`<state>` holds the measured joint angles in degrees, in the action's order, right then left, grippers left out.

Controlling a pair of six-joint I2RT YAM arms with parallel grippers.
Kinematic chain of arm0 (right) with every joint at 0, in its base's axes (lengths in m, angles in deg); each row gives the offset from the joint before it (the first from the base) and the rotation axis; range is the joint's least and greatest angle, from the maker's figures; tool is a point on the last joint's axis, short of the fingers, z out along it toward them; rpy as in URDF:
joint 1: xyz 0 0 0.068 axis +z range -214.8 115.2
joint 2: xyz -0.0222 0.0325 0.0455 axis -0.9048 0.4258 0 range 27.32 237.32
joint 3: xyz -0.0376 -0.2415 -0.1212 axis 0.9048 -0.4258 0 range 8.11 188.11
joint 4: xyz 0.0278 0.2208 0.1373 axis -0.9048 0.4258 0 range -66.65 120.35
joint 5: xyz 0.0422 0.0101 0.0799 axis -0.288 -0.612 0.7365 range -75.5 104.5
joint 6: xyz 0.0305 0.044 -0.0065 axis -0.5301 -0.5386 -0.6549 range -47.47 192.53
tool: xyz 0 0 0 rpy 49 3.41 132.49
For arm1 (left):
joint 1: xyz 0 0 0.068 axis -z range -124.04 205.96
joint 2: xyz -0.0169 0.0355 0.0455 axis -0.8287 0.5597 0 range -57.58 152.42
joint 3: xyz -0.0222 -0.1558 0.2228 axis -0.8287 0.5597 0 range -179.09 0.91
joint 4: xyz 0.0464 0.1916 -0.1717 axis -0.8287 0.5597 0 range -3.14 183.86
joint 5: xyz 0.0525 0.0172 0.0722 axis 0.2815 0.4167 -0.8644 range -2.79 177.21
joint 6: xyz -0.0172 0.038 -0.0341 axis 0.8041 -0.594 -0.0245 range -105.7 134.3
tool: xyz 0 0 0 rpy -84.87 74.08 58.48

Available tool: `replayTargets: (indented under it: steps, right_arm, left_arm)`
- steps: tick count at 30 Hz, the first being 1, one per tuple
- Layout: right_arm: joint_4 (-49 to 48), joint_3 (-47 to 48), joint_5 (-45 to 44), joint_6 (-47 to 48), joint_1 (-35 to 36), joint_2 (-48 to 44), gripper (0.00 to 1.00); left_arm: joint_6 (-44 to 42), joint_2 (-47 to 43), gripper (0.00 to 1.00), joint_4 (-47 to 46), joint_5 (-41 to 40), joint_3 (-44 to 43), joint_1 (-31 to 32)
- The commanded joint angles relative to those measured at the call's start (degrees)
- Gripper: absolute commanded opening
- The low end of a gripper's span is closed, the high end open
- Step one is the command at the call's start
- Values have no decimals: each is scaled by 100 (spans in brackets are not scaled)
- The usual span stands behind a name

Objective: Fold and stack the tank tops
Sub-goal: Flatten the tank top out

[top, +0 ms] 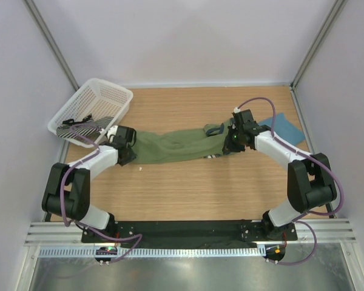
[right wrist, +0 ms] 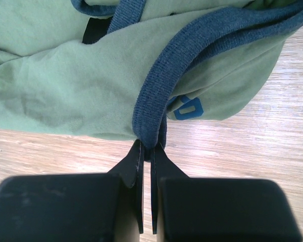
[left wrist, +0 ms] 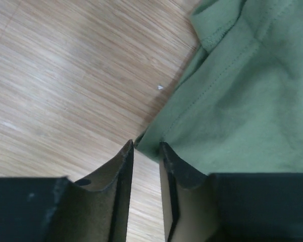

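The right gripper rises next, then comes partway down outward to release the trim above the bare wood lying outward of the olive top, which is bunched.
The olive-green tank top lies stretched left to right across the middle of the table. My right gripper is at its right end, shut on the navy trim of the olive top. A blue printed mark shows beside the trim. My left gripper is at the cloth's left end. In the left wrist view its jaws stand narrowly apart, with the hem corner of the olive top lying between the fingertips and wood showing in the gap behind. The teal-blue tank top lies flat behind my right arm.
A white plastic basket sits tilted at the back left, close to my left gripper, with a dark striped item inside. Grey walls and metal posts enclose the table on three sides.
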<state>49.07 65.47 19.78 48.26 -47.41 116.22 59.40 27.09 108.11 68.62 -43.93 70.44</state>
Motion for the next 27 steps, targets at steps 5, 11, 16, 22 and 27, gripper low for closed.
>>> replayTargets:
  steps: [5,11,16,22,27]
  right_arm:
    - [30,73,17,80,-42,-171,1]
    - [302,529,-1,81,-157,-295,1]
    - [496,1267,96,-16,-165,-137,1]
    - [899,2644,114,-25,-271,364,1]
    - [1514,4289,210,-7,-403,979,1]
  left_arm:
    - [43,236,0,27,-145,-482,-68]
    - [209,-862,0,344,-365,-411,-51]
    - [420,-1443,0,809,-207,-1026,-68]
    - [456,-1146,0,1100,-189,-2089,-138]
    - [456,-653,0,1668,277,-3649,-551]
